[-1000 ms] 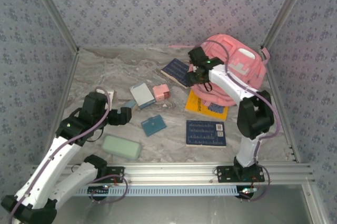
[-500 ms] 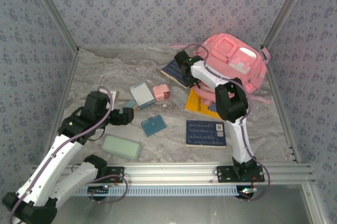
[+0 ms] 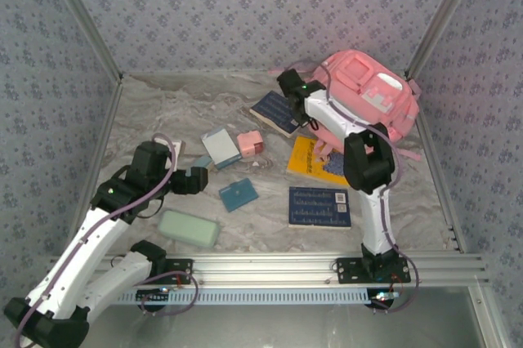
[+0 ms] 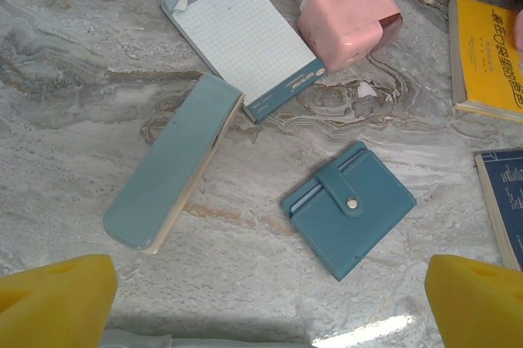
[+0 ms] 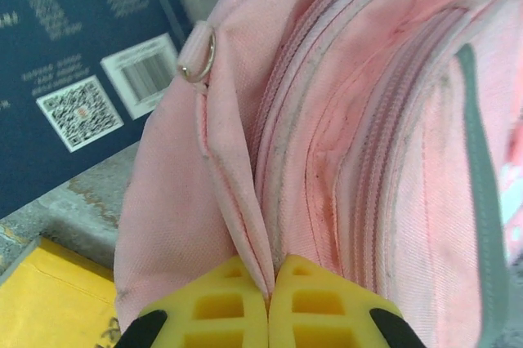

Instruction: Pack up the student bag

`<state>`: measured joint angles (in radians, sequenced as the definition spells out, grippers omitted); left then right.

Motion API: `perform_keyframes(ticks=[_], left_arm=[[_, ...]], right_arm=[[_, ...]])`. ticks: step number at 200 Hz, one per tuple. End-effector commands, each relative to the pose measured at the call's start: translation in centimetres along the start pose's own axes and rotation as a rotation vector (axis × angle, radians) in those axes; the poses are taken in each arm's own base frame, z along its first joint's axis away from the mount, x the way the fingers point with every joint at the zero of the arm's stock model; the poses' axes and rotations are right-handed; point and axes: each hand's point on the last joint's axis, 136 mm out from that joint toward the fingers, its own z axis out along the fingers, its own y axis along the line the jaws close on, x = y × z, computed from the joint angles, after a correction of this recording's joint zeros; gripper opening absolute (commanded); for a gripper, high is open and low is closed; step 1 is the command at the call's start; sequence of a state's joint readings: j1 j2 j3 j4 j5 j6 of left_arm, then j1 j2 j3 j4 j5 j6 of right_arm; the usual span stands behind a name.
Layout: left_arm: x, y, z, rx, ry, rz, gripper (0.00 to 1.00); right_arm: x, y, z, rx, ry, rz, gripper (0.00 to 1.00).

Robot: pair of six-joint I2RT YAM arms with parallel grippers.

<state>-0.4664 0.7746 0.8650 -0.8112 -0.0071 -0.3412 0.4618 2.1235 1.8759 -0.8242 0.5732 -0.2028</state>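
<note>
The bag (image 3: 372,96) lies in the far corner, so the robot's right gripper should pull it by its fold toward the small pink box in the middle of the table (image 3: 251,143) and let go of it there.
The student bag (image 3: 372,96), a big pink backpack with white panels, lies at the table's back right. In the right wrist view its pink fabric and zip seams (image 5: 343,119) fill most of the picture. My right gripper (image 5: 268,283) is shut on a thin fold of that fabric at the bag's left edge, the yellow fingertips (image 5: 214,307) pressed together. My left gripper (image 4: 270,307) hangs open over bare marble at the front left (image 3: 192,180), nothing between its fingers. A teal wallet (image 4: 350,219) lies just ahead of it.
A teal case (image 4: 172,164), a grid notepad (image 4: 245,37) and a small pink box (image 4: 347,17) lie mid-table. A yellow book (image 3: 319,160) and two dark blue books (image 3: 319,206) (image 3: 274,111) lie near the bag. A mint case (image 3: 189,228) sits by the front rail.
My right gripper swung to the bag's left edge and closed on a fold of its fabric. The bag shifted slightly right. The left arm stayed put.
</note>
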Motion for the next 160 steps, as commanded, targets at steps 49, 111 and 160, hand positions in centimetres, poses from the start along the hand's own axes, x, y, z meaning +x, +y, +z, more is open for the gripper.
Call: perform_keyframes(ticks=[49,111,160], left_arm=[[-0.3,0.4,-0.3,-0.015,-0.027,0.006,0.96],[-0.5,1.0,-0.5,-0.044,-0.045,-0.001,0.96],[-0.6,1.0,-0.6,-0.048,-0.055,-0.003,0.96]], right_arm=[[-10.3,-11.2,-19.2,0.182,-0.581,0.048,0.00],[-9.2,2.1,-29.4,0.231,-0.904,-0.352,0.00],[1.2,8.4,-24.4,0.045,-0.795,-0.329,0.00]])
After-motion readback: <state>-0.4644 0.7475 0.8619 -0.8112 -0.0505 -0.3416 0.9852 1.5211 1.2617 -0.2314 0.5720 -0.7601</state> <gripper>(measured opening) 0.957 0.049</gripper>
